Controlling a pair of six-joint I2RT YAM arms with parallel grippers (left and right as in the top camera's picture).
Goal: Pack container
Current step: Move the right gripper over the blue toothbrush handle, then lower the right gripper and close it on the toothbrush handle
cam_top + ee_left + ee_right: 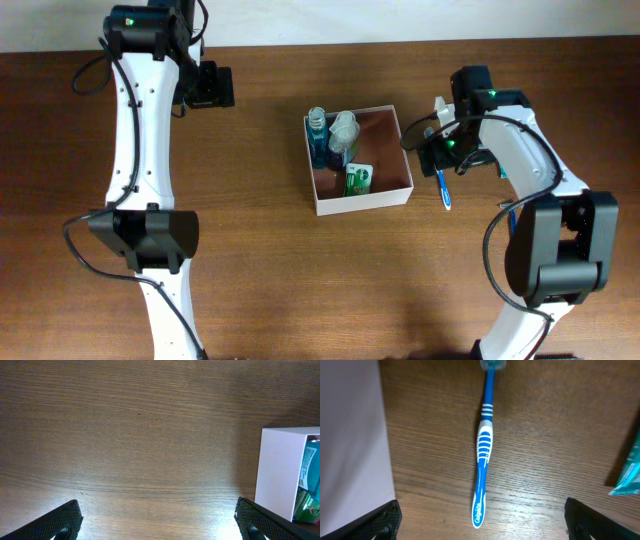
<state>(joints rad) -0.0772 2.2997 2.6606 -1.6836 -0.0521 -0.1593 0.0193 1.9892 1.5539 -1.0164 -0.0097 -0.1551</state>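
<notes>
My right gripper lowers onto the toothbrush's blue handle (442,184) (482,464) beside its ribbed white grip next, since the toothbrush lies below the gripper, lengthwise between its open fingers.
The container (365,200) is a square white box with a reddish-brown inside, at the table's middle. It holds a blue bottle (318,138), a clear bottle (343,128) and a green packet (358,180). A blue and white toothbrush (445,188) lies on the table just right of it. My right gripper (440,150) hovers over the toothbrush, open and empty; in the right wrist view the toothbrush (483,445) lies lengthwise between the spread fingers (482,525), with the container's wall (350,435) at the left. My left gripper (215,87) is open and empty, far left of the container.
The left wrist view shows bare wood between the open fingers (160,525) and the container's white corner (280,470) at the right. A teal packet (627,472) lies at the right edge of the right wrist view.
</notes>
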